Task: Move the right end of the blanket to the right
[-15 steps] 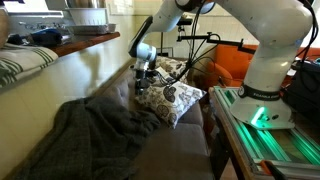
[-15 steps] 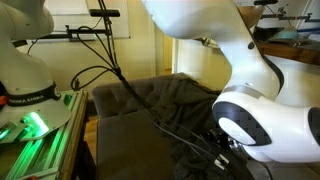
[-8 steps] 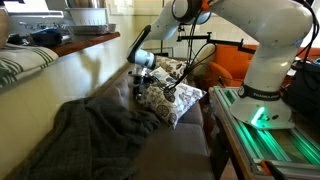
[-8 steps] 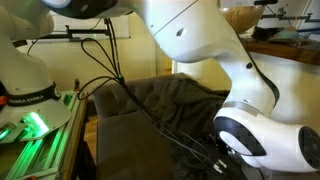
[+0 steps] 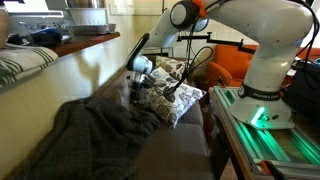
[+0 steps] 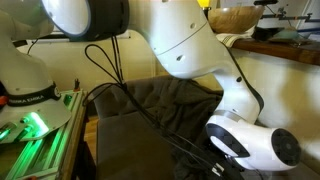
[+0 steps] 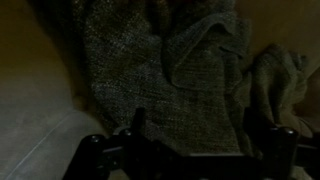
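Observation:
The blanket's edge [image 5: 135, 107] [image 7: 101, 98] is below my open fingers and toward the left in the wrist view, so I will lower my gripper that way and close on it.
The dark grey rumpled blanket [image 5: 95, 130] lies along the couch seat, its end reaching up beside the patterned pillows. It also shows in an exterior view [image 6: 165, 100] and fills the wrist view [image 7: 165, 70]. My gripper [image 5: 137, 90] hangs just above the blanket's end, close to the pillows. In the wrist view the two fingers stand wide apart [image 7: 200, 135] with blanket fabric below and between them; nothing is gripped.
Black-and-white patterned pillows [image 5: 170, 95] lean at the couch end beside the gripper. A white-and-grey striped cloth [image 5: 20, 65] lies on the wooden shelf above the couch. A robot base with green lights [image 5: 265, 125] stands on a cart; cables [image 6: 115, 75] hang over the couch.
The gripper has come down and slightly toward the blanket's end over the last second. The blanket has not moved.

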Controlling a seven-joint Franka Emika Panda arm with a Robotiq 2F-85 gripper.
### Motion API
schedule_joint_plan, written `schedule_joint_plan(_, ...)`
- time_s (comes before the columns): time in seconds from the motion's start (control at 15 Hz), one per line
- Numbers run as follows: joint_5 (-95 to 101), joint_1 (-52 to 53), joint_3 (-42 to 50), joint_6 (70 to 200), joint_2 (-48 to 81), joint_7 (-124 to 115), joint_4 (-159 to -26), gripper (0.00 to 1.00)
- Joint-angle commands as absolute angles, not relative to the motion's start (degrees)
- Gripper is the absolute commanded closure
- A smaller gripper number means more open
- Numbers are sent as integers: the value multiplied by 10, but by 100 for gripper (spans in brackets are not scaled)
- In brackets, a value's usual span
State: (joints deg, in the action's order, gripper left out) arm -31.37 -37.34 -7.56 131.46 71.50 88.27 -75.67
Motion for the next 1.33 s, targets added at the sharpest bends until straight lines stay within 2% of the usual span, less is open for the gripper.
schedule_joint_plan(0.0, -325, -389, -103, 1380, 772, 873, -704, 0)
schedule_joint_plan(0.2, -326, -408, -134, 1451, 801, 881, -685, 0)
schedule_joint_plan(0.47, -327, -395, -119, 1498, 825, 864, -668, 0)
schedule_joint_plan(0.93, -316, -386, -105, 1485, 886, 824, -603, 0)
schedule_joint_plan(1.0, -301, -403, -122, 1504, 854, 823, -656, 0)
schedule_joint_plan(1.07, -297, -404, -122, 1497, 858, 818, -652, 23)
schedule_joint_plan(1.2, -292, -404, -121, 1489, 858, 808, -652, 34)
schedule_joint_plan(1.27, -291, -404, -121, 1490, 858, 807, -653, 43)
